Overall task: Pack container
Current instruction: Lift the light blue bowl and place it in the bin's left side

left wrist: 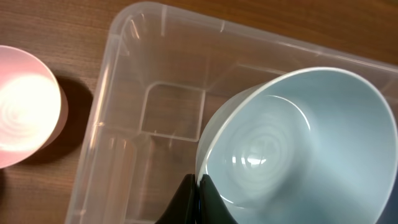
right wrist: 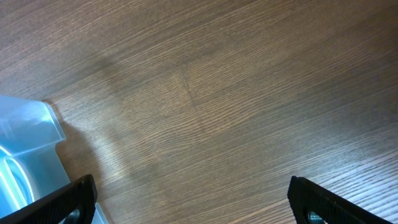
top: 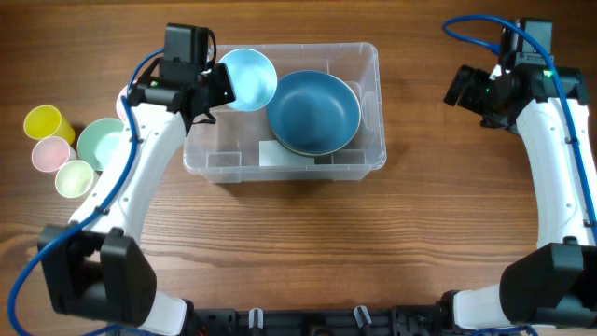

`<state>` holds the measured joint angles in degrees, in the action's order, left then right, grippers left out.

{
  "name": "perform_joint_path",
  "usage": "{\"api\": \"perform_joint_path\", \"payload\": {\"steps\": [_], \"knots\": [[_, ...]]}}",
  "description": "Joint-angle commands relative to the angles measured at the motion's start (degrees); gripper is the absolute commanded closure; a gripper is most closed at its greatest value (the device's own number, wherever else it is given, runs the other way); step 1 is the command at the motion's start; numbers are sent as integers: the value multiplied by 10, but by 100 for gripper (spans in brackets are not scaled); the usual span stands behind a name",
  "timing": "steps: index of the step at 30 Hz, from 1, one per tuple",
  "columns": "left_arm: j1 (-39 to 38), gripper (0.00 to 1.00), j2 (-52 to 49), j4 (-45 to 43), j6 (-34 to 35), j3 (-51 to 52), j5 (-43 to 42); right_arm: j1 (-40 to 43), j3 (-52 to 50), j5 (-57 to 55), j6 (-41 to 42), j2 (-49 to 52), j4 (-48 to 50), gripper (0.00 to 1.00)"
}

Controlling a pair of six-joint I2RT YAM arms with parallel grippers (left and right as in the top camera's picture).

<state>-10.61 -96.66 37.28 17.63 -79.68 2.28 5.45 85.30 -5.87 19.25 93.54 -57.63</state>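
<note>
The light blue bowl goes down with my left gripper into the container's end (top: 236, 124) (left wrist: 172, 170) beside the dark blue bowl next, where the container's open bottom leaves room.
The clear plastic container (top: 368, 159) sits at the table's middle back, with a white label on its floor. A dark blue bowl (top: 315, 112) lies inside it on the right. My left gripper (top: 220, 86) is shut on the rim of a light blue bowl (top: 248, 78) and holds it over the container's left end. In the left wrist view the fingers (left wrist: 199, 199) pinch the bowl's rim (left wrist: 298, 149) above the container (left wrist: 155, 74). My right gripper (top: 464, 86) is open and empty over bare table, right of the container; its fingers (right wrist: 193, 199) are spread wide.
Left of the container stand a yellow cup (top: 43, 121), a pink cup (top: 50, 153), a pale green cup (top: 75, 177) and a mint green bowl (top: 101, 142). A second pink dish, close to the container, shows in the left wrist view (left wrist: 22, 106). A container corner (right wrist: 31, 143) shows in the right wrist view.
</note>
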Motion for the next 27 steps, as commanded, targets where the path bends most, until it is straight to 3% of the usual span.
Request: {"api": "perform_joint_path", "payload": {"steps": [1,21,25,26,27], "knots": [[-5,96,-27,-18,-28,-18,12,-1,3,-7,3,-10,2,0],[-8,93,-103,-77,-37,-18,92,-1,3,-7,3,-10,2,1],[-8,73,-103,-78,-37,-18,92,-1,3,-8,3,-10,2,1],[-8,46,-103,-78,-37,-18,92,-1,3,-7,3,-10,2,0],[-8,44,-102,-78,-37,-19,92,-1,3,-7,3,-10,2,1]]}}
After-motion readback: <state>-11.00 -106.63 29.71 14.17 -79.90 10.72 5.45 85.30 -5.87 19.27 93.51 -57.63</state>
